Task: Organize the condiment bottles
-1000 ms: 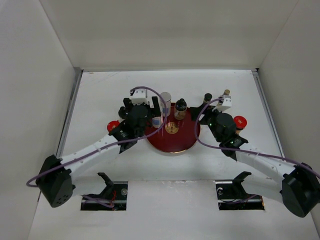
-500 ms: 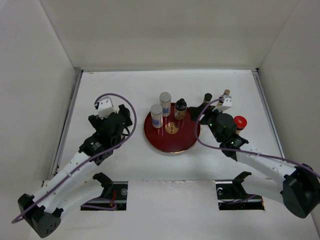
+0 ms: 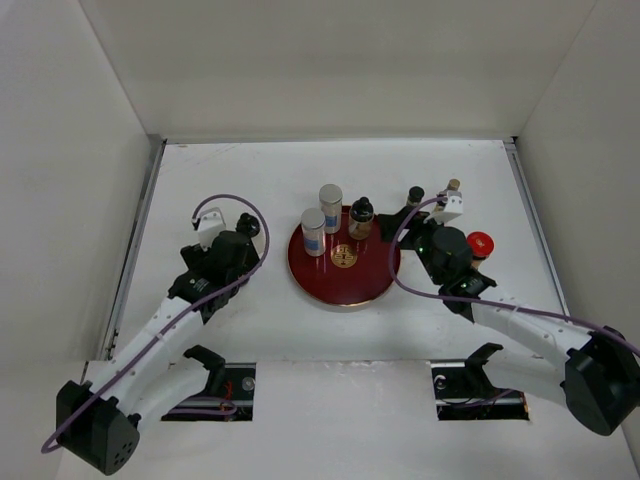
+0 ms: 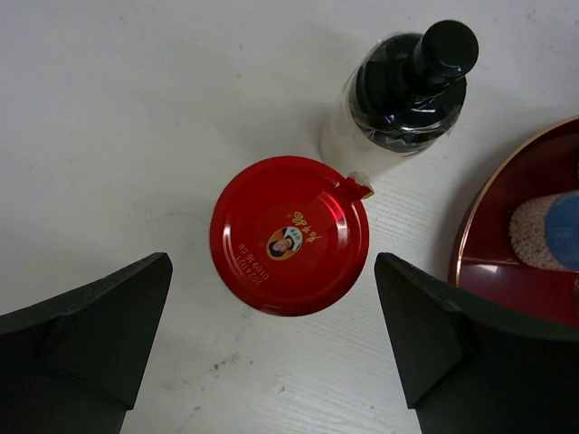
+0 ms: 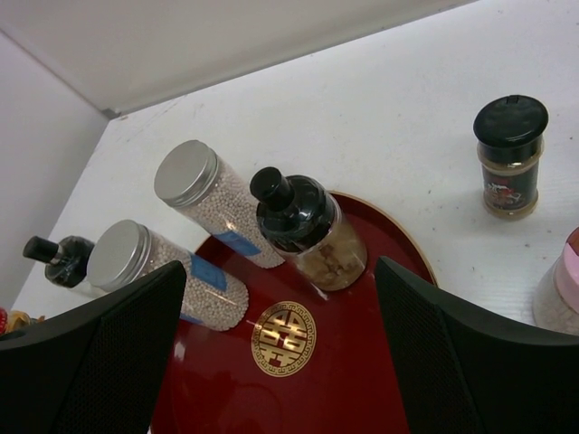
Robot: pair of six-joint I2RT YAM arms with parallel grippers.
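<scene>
The red-lidded jar stands below my left gripper, centered between its open fingers, so I should next lower the gripper around the red lid and close it.
My left gripper is open and points down over a red-lidded jar that stands on the table between its fingers, untouched. A black-capped white bottle stands just beyond the jar. Two white shakers with grey tops and a black-capped bottle with brown contents stand on the round dark red tray. My right gripper is open and empty above the tray's right side.
Right of the tray stand a black-lidded brown jar, a small bottle, a red-lidded jar and a pink-capped one. White walls enclose the table on the left, back and right.
My left gripper let go of the shaker on the tray's left side, swung left off the tray, and now hangs open over the red-lidded jar. The right arm has not moved.
</scene>
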